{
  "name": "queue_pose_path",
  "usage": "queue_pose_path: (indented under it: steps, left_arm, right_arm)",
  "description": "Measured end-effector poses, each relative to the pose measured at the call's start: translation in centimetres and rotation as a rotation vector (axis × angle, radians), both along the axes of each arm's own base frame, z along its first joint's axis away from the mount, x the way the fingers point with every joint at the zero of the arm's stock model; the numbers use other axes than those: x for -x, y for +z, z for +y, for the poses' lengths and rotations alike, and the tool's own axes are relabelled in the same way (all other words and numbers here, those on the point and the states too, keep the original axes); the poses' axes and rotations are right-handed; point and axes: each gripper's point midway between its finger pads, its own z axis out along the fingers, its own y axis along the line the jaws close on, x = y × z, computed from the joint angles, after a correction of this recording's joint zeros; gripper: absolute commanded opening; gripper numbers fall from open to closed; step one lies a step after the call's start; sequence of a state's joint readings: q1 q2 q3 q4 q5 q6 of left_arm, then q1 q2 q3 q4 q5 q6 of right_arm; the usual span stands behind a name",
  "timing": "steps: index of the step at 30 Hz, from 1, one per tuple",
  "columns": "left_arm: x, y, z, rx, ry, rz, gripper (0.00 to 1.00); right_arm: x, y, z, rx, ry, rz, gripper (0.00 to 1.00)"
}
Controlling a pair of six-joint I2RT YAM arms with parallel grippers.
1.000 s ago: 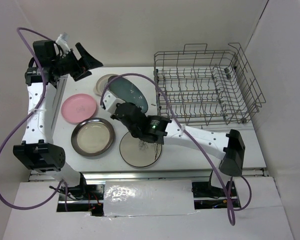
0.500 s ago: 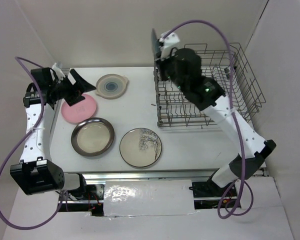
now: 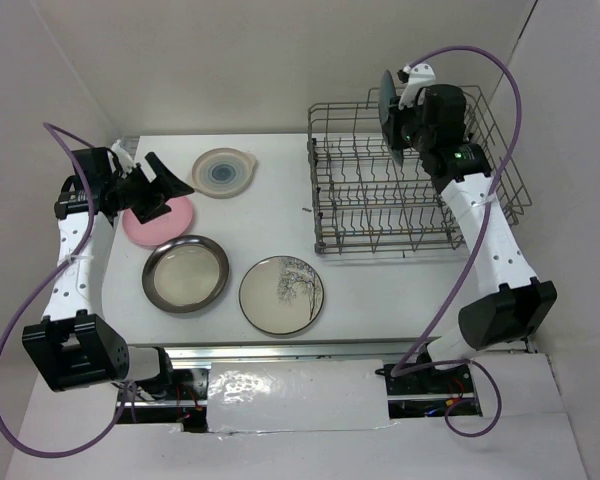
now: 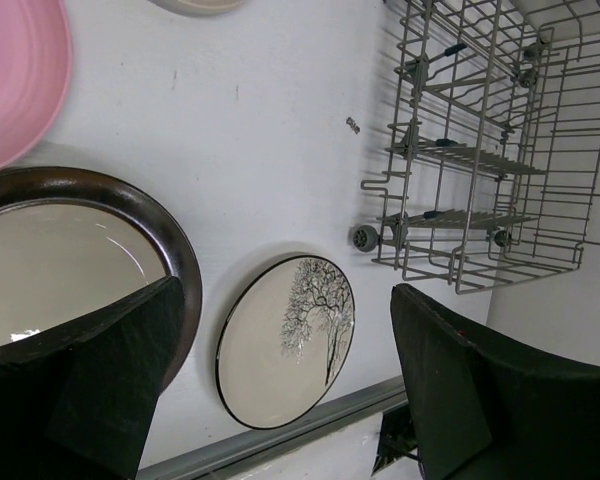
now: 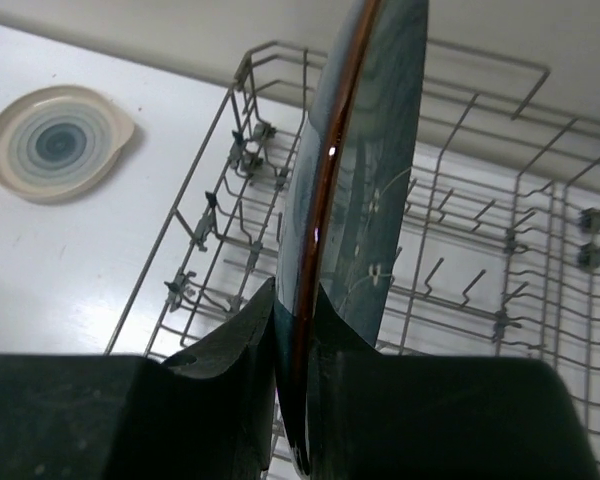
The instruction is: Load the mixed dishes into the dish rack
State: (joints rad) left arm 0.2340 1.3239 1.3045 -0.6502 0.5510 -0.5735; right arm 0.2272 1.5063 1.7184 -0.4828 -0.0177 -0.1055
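Observation:
The rack's empty wires are below on the right in the top view. I need to move my right gripper to that side next, then lower it and release the teal plate.
My right gripper [image 3: 392, 112] is shut on the rim of the dark teal speckled plate [image 3: 386, 100] and holds it on edge above the back of the grey wire dish rack [image 3: 420, 215]. The right wrist view shows the plate [image 5: 365, 150] pinched between the fingers [image 5: 235, 340] over the rack's tines [image 5: 230, 200]. My left gripper [image 3: 172, 195] is open above the right edge of the pink plate [image 3: 150, 225]. The cream plate with blue centre [image 3: 221, 172], the brown-rimmed cream plate [image 3: 186, 274] and the grey branch plate [image 3: 281, 294] lie flat on the table.
The left wrist view shows the pink plate [image 4: 15, 80], the brown-rimmed plate [image 4: 70, 250], the branch plate [image 4: 285, 340] and the rack [image 4: 480, 180] on its small wheels. White walls close in the table on three sides. A metal rail runs along the near edge [image 3: 280, 352].
My right arm lifted the teal plate from the table's middle, swung it to the rack and moved it further right over it. My left gripper came down and toward the front over the pink plate.

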Motion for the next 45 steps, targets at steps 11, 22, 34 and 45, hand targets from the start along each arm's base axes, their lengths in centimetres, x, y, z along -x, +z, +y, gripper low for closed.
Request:
queue_pose_path:
  steps: [11, 22, 34, 45]
  left_arm:
    - [-0.4, 0.5, 0.9, -0.048, 0.02, -0.022, 0.97]
    - [-0.4, 0.3, 1.2, -0.062, 0.032, -0.019, 0.97]
    - [-0.6, 1.7, 0.8, -0.047, 0.011, -0.047, 0.97]
    - [-0.8, 1.7, 0.9, -0.046, 0.011, -0.043, 0.97]
  right_arm:
    - [-1.9, -4.3, -4.2, -0.106, 0.104, 0.096, 0.0]
    - [-4.3, -6.0, -7.0, -0.07, 0.003, 0.088, 0.0]
    - [-8.0, -6.2, -11.8, -0.07, -0.079, 0.068, 0.0]
    - [-10.0, -9.6, -12.6, -0.049, -0.071, 0.129, 0.0]
